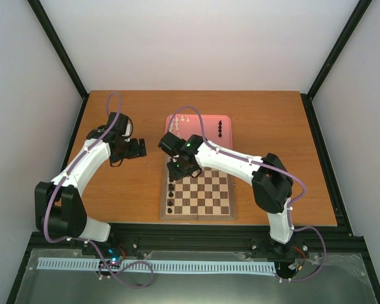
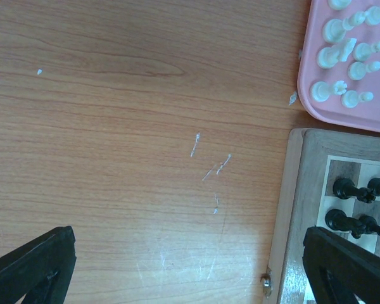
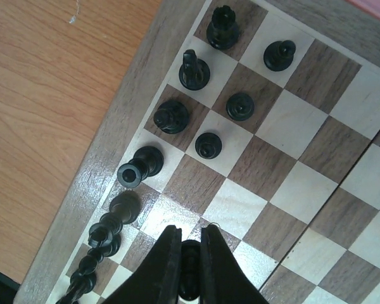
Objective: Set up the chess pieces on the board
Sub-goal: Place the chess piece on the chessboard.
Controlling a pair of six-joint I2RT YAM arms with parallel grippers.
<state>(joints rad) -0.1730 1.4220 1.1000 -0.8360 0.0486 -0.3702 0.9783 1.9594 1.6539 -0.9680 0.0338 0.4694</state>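
Observation:
The piece needs to go down onto the dark square (image 1: 178,180) (image 3: 194,184) next, carried by my right gripper. That square is empty beside the small pieces in the second column.
The wooden chessboard (image 1: 196,216) lies at the table's middle. Black pieces (image 1: 171,190) stand along its left column and the second column's far end. In the right wrist view several black pieces (image 3: 194,69) stand on the squares of the board (image 3: 282,120). My right gripper (image 3: 190,235) is shut on a small black piece (image 3: 190,263) just above a square in the second column; it also shows in the top view (image 1: 177,170). My left gripper (image 2: 189,237) is open and empty over bare table left of the board (image 2: 304,190), and it shows in the top view too (image 1: 136,147).
A pink tray (image 1: 231,136) sits behind the board, holding white pieces (image 1: 182,119) at its left and black pieces (image 1: 221,128) at its right. The left wrist view shows the tray's corner (image 2: 304,82) with white pieces (image 2: 348,57) and black pieces (image 2: 361,190) on the board.

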